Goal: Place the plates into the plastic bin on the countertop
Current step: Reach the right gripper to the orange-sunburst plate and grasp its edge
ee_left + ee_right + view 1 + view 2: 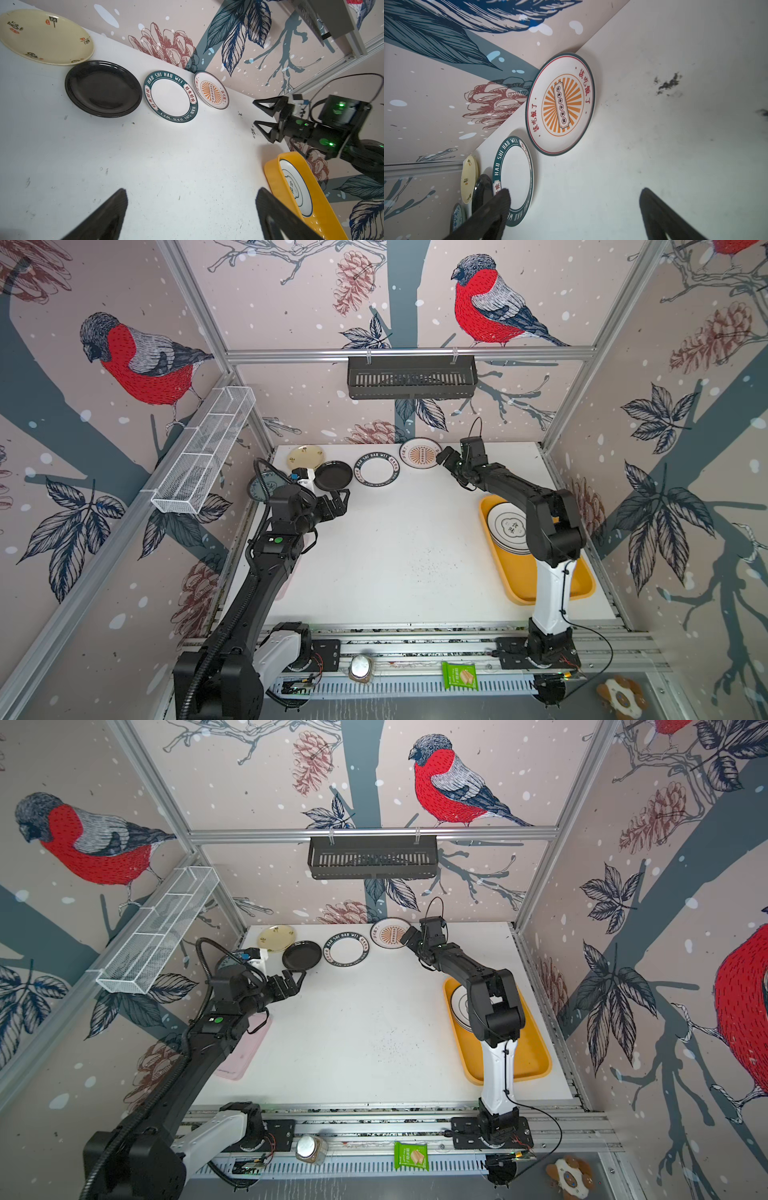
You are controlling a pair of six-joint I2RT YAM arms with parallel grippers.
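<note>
The sunburst plate's rim facing the bin lies below and close beside the fingers of my right gripper, so my right gripper needs to lower onto that rim with its fingers open.
Along the back of the countertop (395, 547) lie a cream-yellow plate (306, 456), a black plate (333, 475), a green-lettered plate (377, 471) and an orange sunburst plate (420, 453). A blue-grey plate (262, 485) is partly hidden behind my left arm. The mustard plastic bin (519, 576) at the right holds a stack of plates topped by a black-emblem plate (507, 529). My left gripper (343, 502) (192, 190) hovers open and empty just in front of the black plate (102, 88). Beside the sunburst plate (560, 104), my right gripper (444, 458) (575, 189) is open and empty.
A black slotted basket (411, 377) hangs on the back wall and a white wire basket (208, 452) on the left wall. A pink board (245, 1052) lies under my left arm. A jar (360, 668) and a green packet (459, 676) sit on the front rail.
</note>
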